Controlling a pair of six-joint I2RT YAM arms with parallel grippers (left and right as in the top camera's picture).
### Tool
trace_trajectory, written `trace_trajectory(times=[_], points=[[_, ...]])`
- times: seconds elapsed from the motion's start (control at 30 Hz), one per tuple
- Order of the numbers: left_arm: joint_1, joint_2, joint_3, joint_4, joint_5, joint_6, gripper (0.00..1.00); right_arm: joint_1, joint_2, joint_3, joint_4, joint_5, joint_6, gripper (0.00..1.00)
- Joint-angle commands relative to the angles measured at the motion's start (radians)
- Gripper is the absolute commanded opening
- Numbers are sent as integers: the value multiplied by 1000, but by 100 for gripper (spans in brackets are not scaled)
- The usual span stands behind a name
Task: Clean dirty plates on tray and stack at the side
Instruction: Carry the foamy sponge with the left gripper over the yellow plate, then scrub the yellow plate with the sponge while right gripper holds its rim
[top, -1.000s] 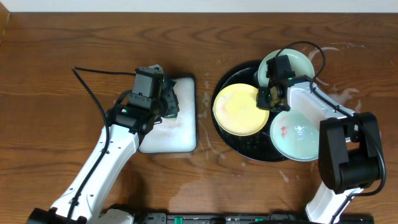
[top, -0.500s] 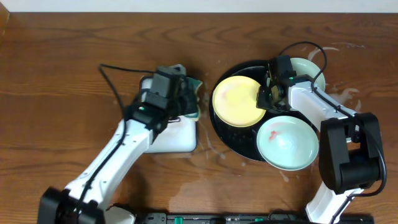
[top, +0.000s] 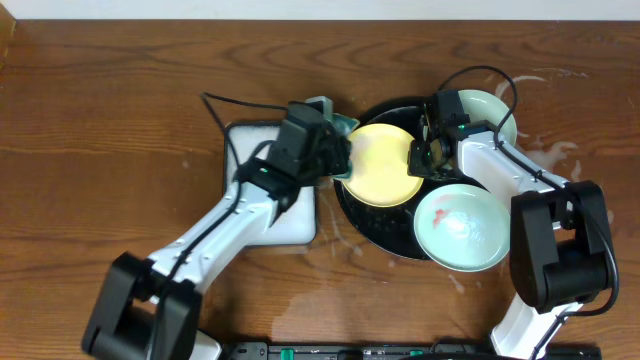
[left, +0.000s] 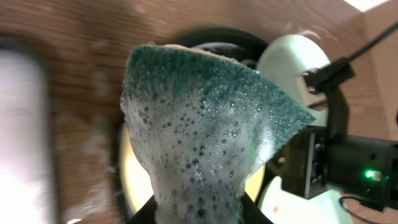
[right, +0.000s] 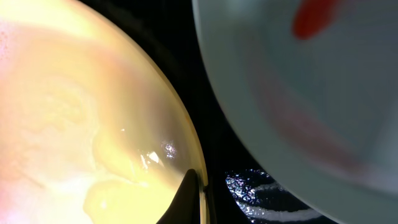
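Observation:
Next, the left gripper moves down to wipe the yellow plate (top: 385, 165) marked by wet patches. Then it carries the sponge across into the white foam-filled tray and releases it.
The pale yellow plate (top: 385, 165) lies on the left of the black tray (top: 395, 245). My right gripper (top: 420, 160) is shut on its right rim, one finger over the edge in the right wrist view (right: 194, 198). A mint plate with a red smear (top: 460, 228) lies front right on the tray. The other mint plate (top: 490, 108) sits at the back right. My left gripper (top: 335, 155) is shut on a foamy green sponge (left: 199, 118) held over the yellow plate's left edge (left: 134, 180).
The white foam-filled rectangular tray (top: 295, 225) lies left of the black tray, partly under my left arm. Wet foam streaks mark the wood in front of the tray and at the far right (top: 555, 150). The right arm's cable loops over the back mint plate.
My left arm swung right, carrying the sponge from the white foam tray to the yellow plate's left edge. The right gripper stayed on the yellow plate's rim. The smeared mint plate shifted slightly left.

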Motion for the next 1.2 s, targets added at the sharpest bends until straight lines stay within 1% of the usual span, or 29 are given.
trace_trajectory(times=[0.0,0.23,0.33,0.47,0.6,0.7,0.8,1.0,1.07,1.17], points=[[-49,75,-3,49,3,-36,8,49,43,-17,-25,-157,-53,1],[-71,200,-3,155,0,-105,7,49,43,-17,-64,-157,-82,1],[-76,261,-3,228,0,-138,8,49,43,-17,-68,-157,-82,1],[-101,328,-3,309,0,-146,8,49,43,-16,-84,-157,-82,1],[-129,384,-3,325,-42,-164,8,49,43,-16,-100,-156,-82,1],[-132,396,-3,277,-122,-161,8,48,42,-16,-104,-151,-82,1],[-126,379,-2,186,-237,-154,8,49,41,-14,-116,-133,-82,1],[-122,320,6,-12,-525,-80,8,49,40,3,-145,-111,-82,1],[-122,297,7,-50,-595,-60,8,49,40,13,-157,-103,-82,1],[-122,259,7,-75,-670,-60,8,49,40,28,-175,-104,-82,1]])
